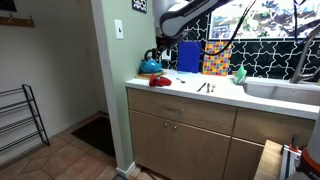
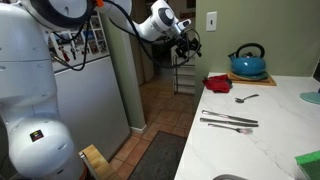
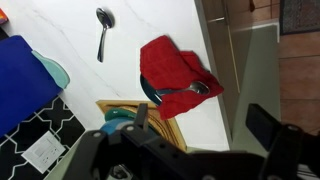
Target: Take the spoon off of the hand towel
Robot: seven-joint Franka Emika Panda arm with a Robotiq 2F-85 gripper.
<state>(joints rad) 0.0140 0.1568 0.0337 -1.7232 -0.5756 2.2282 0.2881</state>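
My gripper moves down and outward onto the spoon's bowl [image 3: 200, 88] next, since it hangs empty and high and the bowl lies below on the red towel.
The hand towel [image 3: 170, 65] is a rumpled red cloth on the white counter, also seen in both exterior views [image 1: 160, 81] [image 2: 218, 83]. A metal spoon [image 3: 198, 89] lies on the towel's edge, bowl toward the counter edge. A second spoon [image 3: 103, 30] [image 2: 247, 99] lies on the bare counter beyond the towel. My gripper [image 3: 200, 125] [image 2: 185, 42] hangs in the air well above the towel, near the counter's end. Its fingers are spread apart and hold nothing.
A blue kettle [image 2: 247, 63] [image 1: 152, 65] stands by the towel. An upright blue board [image 1: 189, 55] and a colourful board [image 1: 215, 58] lean on the tiled wall. Two knives and a fork [image 2: 230, 121] lie mid-counter. A sink [image 1: 285, 90] is at the far end.
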